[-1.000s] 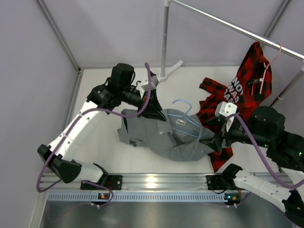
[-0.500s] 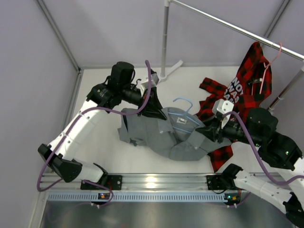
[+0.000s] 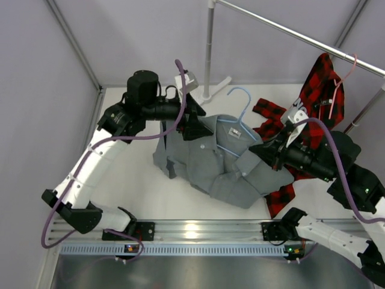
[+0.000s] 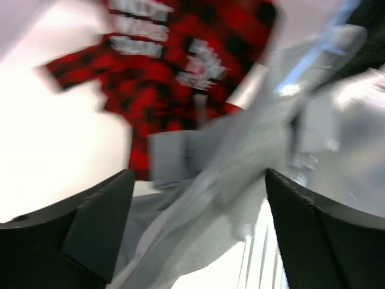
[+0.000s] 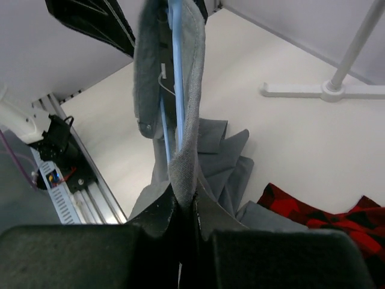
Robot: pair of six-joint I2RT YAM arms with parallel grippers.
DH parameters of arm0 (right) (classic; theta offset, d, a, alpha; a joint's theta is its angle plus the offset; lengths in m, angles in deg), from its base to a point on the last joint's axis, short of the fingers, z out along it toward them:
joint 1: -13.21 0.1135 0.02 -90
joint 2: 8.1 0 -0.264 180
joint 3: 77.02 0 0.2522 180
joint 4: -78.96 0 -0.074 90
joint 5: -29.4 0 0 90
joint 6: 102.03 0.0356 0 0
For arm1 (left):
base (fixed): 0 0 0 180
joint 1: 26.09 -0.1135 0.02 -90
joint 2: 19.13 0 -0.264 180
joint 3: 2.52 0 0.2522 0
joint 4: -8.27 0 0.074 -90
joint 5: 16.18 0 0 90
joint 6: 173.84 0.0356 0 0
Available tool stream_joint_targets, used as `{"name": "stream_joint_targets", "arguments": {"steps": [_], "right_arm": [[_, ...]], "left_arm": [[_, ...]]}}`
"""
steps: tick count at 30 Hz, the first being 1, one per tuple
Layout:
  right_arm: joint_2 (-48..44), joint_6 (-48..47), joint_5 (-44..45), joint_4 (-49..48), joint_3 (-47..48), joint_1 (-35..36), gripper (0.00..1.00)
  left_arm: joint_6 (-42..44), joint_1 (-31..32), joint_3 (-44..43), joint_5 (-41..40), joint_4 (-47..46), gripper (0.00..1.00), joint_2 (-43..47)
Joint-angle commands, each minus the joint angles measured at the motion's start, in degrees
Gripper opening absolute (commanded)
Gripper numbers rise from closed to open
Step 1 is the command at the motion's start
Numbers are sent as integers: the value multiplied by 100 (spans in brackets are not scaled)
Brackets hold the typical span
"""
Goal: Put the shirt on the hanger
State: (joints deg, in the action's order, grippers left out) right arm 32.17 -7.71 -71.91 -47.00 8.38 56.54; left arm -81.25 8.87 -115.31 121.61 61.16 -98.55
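I will next move my right gripper up and outward to the metal bar's bare part [image 3: 264,21] and release the shirt, as the hanger's hook is clear of the shirt's collar.
The grey-green shirt [image 3: 219,165] is partly lifted off the table with the light-blue hanger [image 3: 242,101] inside its collar, hook pointing to the back. My right gripper [image 3: 260,155] is shut on the shirt's right shoulder. In the right wrist view the right gripper [image 5: 183,205] pinches a fold of the shirt [image 5: 187,120], and the hanger wire [image 5: 176,72] runs down into that fold. My left gripper [image 3: 194,123] is at the shirt's left shoulder. The blurred left wrist view shows the left gripper [image 4: 198,232] open, fingers wide apart, with loose shirt cloth [image 4: 228,168] between them.
A red-and-black plaid shirt [image 3: 313,108] hangs from a pink hanger [image 3: 343,75] on the metal rail at the right, its lower part trailing on the table. The rail's pole [image 3: 209,48] and white foot [image 5: 328,90] stand at the back. An aluminium rail [image 3: 192,232] runs along the near edge.
The right gripper closed on the shirt's right shoulder and raised it. The left gripper opened and let go of the cloth. Shirt and hanger shifted up and toward the back.
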Motion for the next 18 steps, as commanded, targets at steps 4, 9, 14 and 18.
{"name": "stream_joint_targets", "arguments": {"steps": [4,9,14,18], "right_arm": [[375,684,1367,-21,1412,17,0],[1192,1079,2114,866,3223,17,0],[1939,1449,2887,1728,4882,17,0],[2002,1975,2942,2117,4852,17,0]], "left_arm": [[-1471,-24,-319,-5529,-714,98,1338],[-1691,-24,-48,-6678,-819,98,2254],[-1701,-24,356,-6502,-829,98,3010],[-1735,-24,1392,-6826,-793,98,4106]]}}
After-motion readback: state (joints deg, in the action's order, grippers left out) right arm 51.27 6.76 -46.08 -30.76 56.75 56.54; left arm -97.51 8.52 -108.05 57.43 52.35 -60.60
